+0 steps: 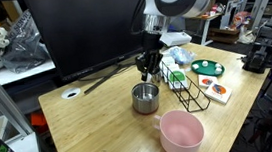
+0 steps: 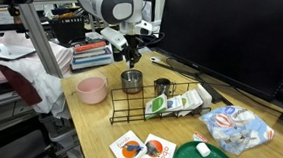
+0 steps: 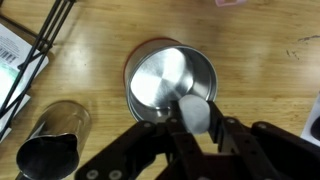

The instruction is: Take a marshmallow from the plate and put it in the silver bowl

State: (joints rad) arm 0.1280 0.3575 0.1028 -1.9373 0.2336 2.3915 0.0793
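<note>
The bowl's empty inside is below my gripper. My gripper will move down toward the opening of the silver bowl [image 3: 168,80] and let go of the white marshmallow [image 3: 194,112] there.
My gripper [image 3: 196,128] is shut on a white marshmallow [image 3: 194,112] and holds it just above the silver bowl [image 3: 170,78], at the bowl's near rim in the wrist view. The bowl looks empty inside. In both exterior views the gripper [image 1: 148,63] [image 2: 131,60] hangs right over the silver bowl [image 1: 145,98] [image 2: 132,82]. The green plate [image 1: 208,68] [image 2: 211,153] lies apart from the bowl, beyond the wire rack, near the table edge.
A pink bowl with a handle [image 1: 182,133] [image 2: 92,88] stands near the silver bowl. A black wire rack [image 1: 181,90] [image 2: 153,103] holds several packets. A small metal cup [image 3: 50,150] [image 2: 162,87], printed cards [image 1: 215,88] [image 2: 142,148] and a bag of marshmallows [image 2: 238,127] are also on the table. A dark screen [image 2: 234,32] stands behind.
</note>
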